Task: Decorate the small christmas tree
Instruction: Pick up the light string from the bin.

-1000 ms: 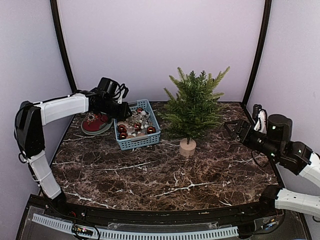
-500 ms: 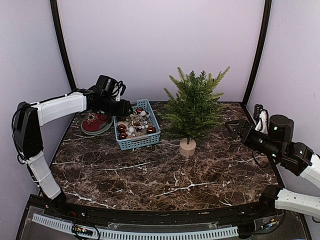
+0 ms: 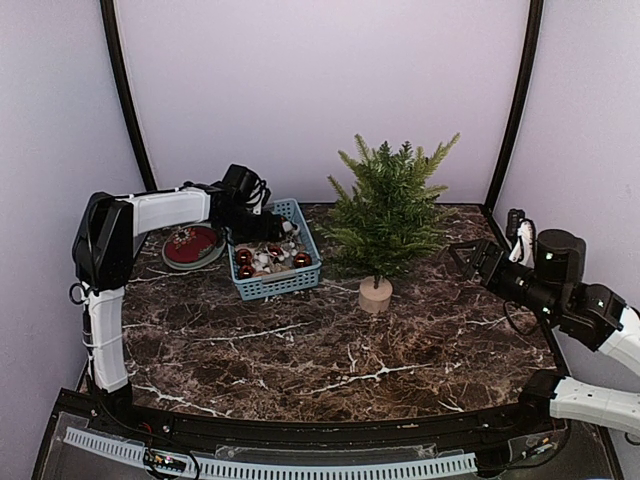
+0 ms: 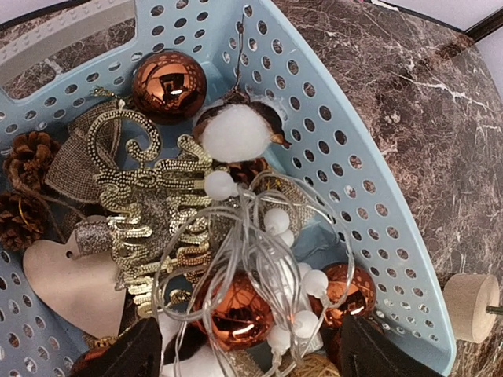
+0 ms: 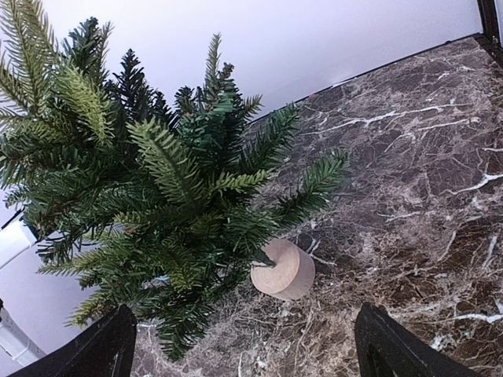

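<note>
My left gripper shifts toward the basket's tree side next and lowers onto the clear string.
The small christmas tree [image 3: 388,215] stands upright on its pale wooden base [image 3: 376,294] right of a blue basket [image 3: 275,284] full of ornaments. My left gripper [image 3: 262,226] hangs over the basket's far end, open. In the left wrist view its two dark fingers [image 4: 137,355] stand wide apart on either side of a copper ball [image 4: 236,310] and a clear string of white bead lights [image 4: 275,236], gripping neither. My right gripper [image 3: 468,258] is open to the right of the tree, apart from it. The right wrist view looks at the tree [image 5: 157,181] and base [image 5: 284,271].
The basket [image 4: 346,157] also holds another copper ball [image 4: 167,85], pine cones [image 4: 27,153], gold sequin trim [image 4: 149,204], a white cotton boll [image 4: 236,132] and a wooden heart [image 4: 75,287]. A red plate-like piece [image 3: 192,246] lies left of the basket. Walls enclose the marble table.
My left gripper has swung right from the basket's left edge to over the basket, and its jaws have spread apart. The right arm has stayed still.
</note>
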Motion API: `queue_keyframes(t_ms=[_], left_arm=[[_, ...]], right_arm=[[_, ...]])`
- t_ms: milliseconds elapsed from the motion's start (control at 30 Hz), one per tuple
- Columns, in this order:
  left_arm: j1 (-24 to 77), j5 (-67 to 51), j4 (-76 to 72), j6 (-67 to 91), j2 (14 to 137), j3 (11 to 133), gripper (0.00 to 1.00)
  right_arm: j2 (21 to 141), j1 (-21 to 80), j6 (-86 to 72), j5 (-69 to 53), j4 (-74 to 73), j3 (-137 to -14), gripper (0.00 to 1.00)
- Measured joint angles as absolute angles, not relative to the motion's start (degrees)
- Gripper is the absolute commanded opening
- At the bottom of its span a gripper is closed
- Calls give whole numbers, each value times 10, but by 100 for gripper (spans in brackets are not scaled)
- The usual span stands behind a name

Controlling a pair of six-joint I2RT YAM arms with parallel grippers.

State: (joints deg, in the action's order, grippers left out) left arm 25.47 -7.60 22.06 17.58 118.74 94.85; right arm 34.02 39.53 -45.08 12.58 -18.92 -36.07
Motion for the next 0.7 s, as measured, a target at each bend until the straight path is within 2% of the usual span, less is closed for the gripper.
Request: queue_keyframes(t_ms=[533, 700], left_arm=[[253, -132, 204, 204, 1236, 999, 83], [253, -138, 202, 208, 1251, 1004, 81]], right_arm=[[368, 395, -442, 127, -189, -361, 99], [369, 395, -440, 128, -189, -361, 99]])
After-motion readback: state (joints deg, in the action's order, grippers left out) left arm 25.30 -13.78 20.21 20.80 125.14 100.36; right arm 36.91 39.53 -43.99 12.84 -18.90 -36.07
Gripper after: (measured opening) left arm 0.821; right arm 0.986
